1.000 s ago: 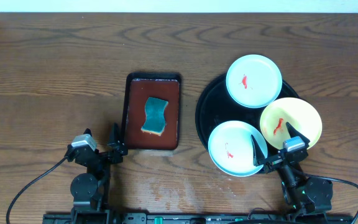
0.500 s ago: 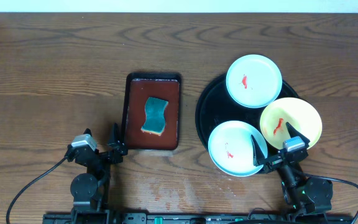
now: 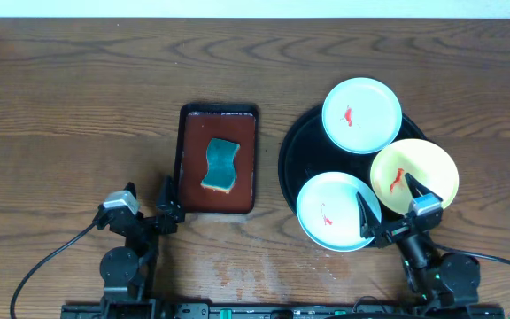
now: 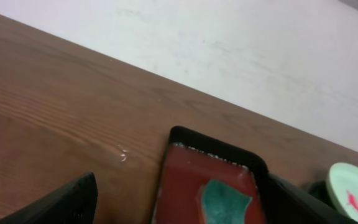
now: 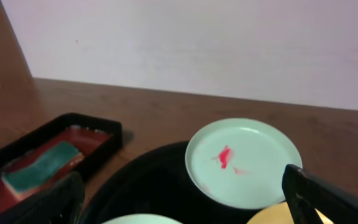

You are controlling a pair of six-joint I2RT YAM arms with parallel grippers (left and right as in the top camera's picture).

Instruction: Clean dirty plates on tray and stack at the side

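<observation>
My right gripper moves onto the front white plate's rim (image 3: 374, 192) beside the yellow plate (image 3: 419, 173) next, tilting downward, since the red smear sits away from that rim.
The round black tray (image 3: 292, 152) holds three plates, each with a red smear: a white plate (image 3: 361, 115) at the back, a pale yellow plate (image 3: 419, 173) at the right and a white plate (image 3: 333, 211) at the front. My right gripper (image 3: 387, 211) is open and empty at the tray's near edge, above the front white plate and the yellow one. The back plate (image 5: 244, 162) and the tray (image 5: 151, 180) show in the right wrist view. My left gripper (image 3: 145, 202) is open and empty, left of the reddish-brown tray.
A rectangular reddish-brown tray (image 3: 218, 159) with a teal sponge (image 3: 220, 165) lies left of the black tray; it also shows in the left wrist view (image 4: 213, 180). A pale wall runs along the table's far edge.
Both arms shifted very slightly; plates and sponge have not moved.
</observation>
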